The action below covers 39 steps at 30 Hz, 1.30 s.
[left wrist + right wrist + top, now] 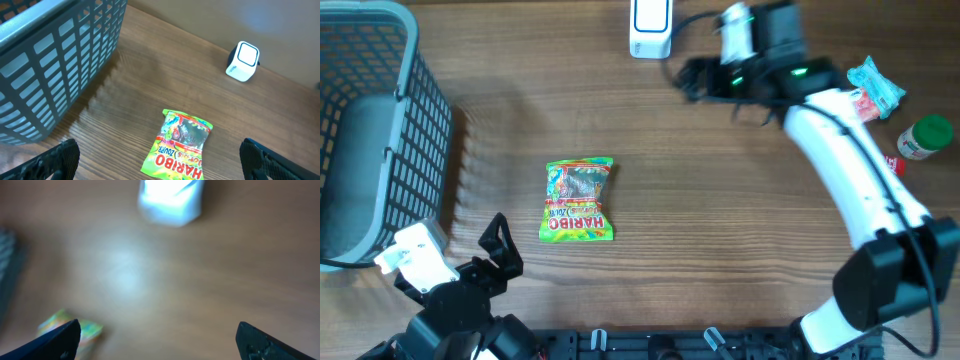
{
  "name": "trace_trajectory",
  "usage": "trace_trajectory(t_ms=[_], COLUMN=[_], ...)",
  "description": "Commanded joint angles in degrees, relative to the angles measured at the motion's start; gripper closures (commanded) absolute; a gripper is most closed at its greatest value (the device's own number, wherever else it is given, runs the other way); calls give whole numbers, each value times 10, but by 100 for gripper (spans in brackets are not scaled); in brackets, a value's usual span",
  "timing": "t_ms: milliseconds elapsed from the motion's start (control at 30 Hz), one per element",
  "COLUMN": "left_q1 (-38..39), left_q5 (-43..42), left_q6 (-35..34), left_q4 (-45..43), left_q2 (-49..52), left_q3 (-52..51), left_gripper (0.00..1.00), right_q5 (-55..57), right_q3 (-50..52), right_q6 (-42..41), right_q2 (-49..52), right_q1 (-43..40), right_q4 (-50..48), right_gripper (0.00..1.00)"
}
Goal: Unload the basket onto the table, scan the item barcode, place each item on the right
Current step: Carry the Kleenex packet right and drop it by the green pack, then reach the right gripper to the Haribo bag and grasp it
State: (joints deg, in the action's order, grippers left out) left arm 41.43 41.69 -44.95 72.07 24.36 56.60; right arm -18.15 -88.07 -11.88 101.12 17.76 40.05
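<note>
My right gripper should move back and to the left in the overhead view next, then down onto the candy bag's middle (pixel 584 193), because the bag is still lying free.
The item, a green and yellow Haribo candy bag (pixel 578 200), lies flat on the wooden table, held by neither gripper. The white barcode scanner (pixel 651 25) stands at the table's far edge. My left gripper (pixel 500 245) is open near the front left, just short of the bag (pixel 180 147), which shows between its spread fingers (pixel 62 157). My right gripper (pixel 692 78) is open and empty, hovering just right of the scanner. Its view is blurred, with the scanner (pixel 170 200) at the top and the bag (pixel 70 327) at the lower left.
A large grey mesh basket (pixel 370 120) fills the left side, close to my left arm. At the far right lie a light blue packet (pixel 875 85) and a white bottle with a green cap (pixel 925 138).
</note>
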Motion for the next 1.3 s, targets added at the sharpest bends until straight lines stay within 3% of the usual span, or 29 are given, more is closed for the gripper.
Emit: trace_trajectory(t_ms=[0, 100, 233, 400, 500, 600, 733, 767, 833, 900, 1000, 1100, 1267], left_q1=[-3, -3, -3, -3, -3, -3, -3, -3, -3, -3, -3, -3, -3], left_q5=[1, 1, 1, 1, 1, 1, 1, 1, 1, 1, 1, 1, 1], left_q6=[-7, -7, -7, -7, -7, -7, -7, -7, -7, -7, -7, -7, -7], left_q4=[0, 0, 0, 0, 0, 0, 0, 0, 0, 0, 0, 0, 0], left_q2=[-2, -2, -2, -2, -2, -2, -2, -2, -2, -2, -2, -2, -2], left_q3=[-2, -2, -2, -2, -2, -2, -2, -2, -2, -2, -2, -2, -2], left_gripper=[0, 0, 0, 0, 0, 0, 0, 0, 0, 0, 0, 0, 0], right_q5=[-115, -101, -11, 12, 28, 42, 41, 38, 22, -17, -125, -279, -679], right_q3=[49, 78, 89, 89, 89, 89, 89, 89, 89, 89, 87, 80, 77], right_q6=[-57, -90, -200, -248, -273, -351, -372, -372, -372, -379, -411, -480, -563], right_q2=[32, 36, 48, 96, 132, 174, 216, 222, 227, 227, 226, 223, 218], right_q1=[70, 136, 209, 291, 312, 307, 303, 304, 306, 306, 299, 269, 181], right_q4=[26, 16, 8, -83, -137, -151, -165, -165, -164, -165, -169, -170, -232], right_gripper=[0, 0, 0, 0, 0, 0, 1, 6, 33, 67, 96, 96, 96])
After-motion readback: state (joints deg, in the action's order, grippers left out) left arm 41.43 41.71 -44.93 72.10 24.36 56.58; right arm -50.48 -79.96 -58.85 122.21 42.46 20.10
